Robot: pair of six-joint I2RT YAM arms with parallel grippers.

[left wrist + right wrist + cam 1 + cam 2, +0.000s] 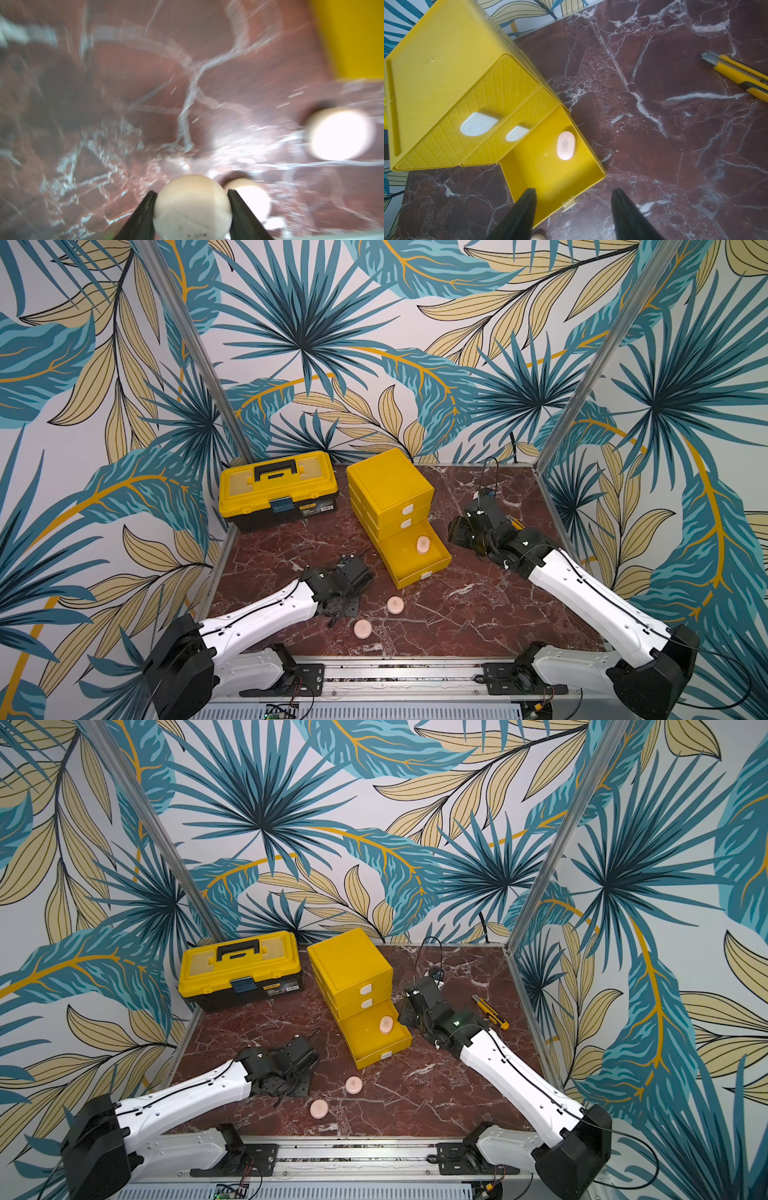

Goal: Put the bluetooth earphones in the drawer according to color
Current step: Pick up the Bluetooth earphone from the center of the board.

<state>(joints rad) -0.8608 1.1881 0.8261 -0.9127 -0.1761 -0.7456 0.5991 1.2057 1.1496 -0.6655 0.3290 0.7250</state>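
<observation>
The case should go onto the drawer's bare bottom, since another pink case lies there. Next, I should raise my left gripper, move it outward over the open bottom drawer (415, 568) and lower it to release the case.
In the left wrist view my left gripper (191, 191) is shut on a pale pink bluetooth earphones case (192, 205), one finger on each side, just above the marble. In both top views that case is hidden under the left gripper (334, 610). Two more pink cases lie on the table beside it (395, 605) (363, 628). Another pink case (566, 145) lies in the pulled-out bottom drawer (415, 568) of the yellow chest (388, 485). The two upper drawers are shut. My right gripper (574, 190) hangs open and empty over the open drawer's front corner.
A yellow toolbox (278, 489) with a black handle stands at the back left, next to the chest. A yellow-black utility knife (490, 1012) lies on the marble behind the right arm. Metal frame posts and patterned walls close in the table's sides.
</observation>
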